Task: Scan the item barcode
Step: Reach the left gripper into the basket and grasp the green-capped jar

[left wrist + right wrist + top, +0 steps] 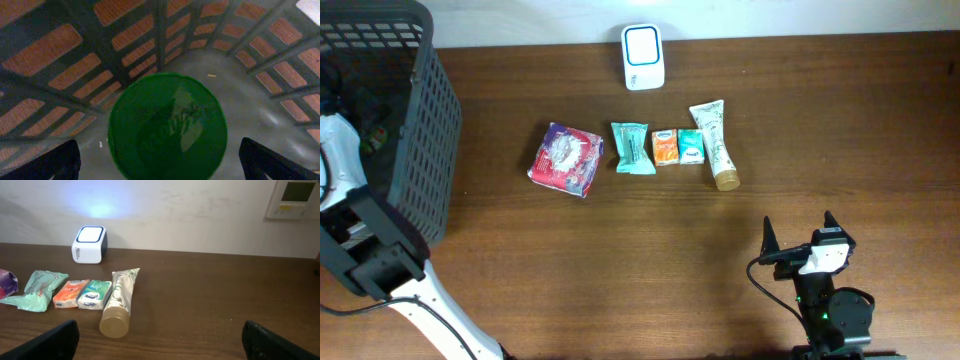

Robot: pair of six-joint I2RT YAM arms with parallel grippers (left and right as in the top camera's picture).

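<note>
The round green item (167, 127) is clear of both open fingers, so my left gripper will next move down deeper into the basket over it and close on its sides.
A white barcode scanner (643, 57) with a blue-rimmed face (89, 244) stands at the table's far edge. In front of it lies a row of items: a purple packet (566, 158), a teal packet (632, 147), an orange pack (665, 147), a green pack (691, 146) and a cream tube (714, 143) with a gold cap (114, 321). My right gripper (798, 232) hovers open and empty near the front edge, well short of the tube. My left gripper (162, 170) is open inside the basket, its fingers (55, 162) either side of a round green item (167, 125) without touching it.
A dark mesh basket (415, 120) fills the table's left end, and the left arm reaches down into it. Its grey floor (250, 110) shows around the green item. A wall panel (295, 197) hangs behind the table on the right.
</note>
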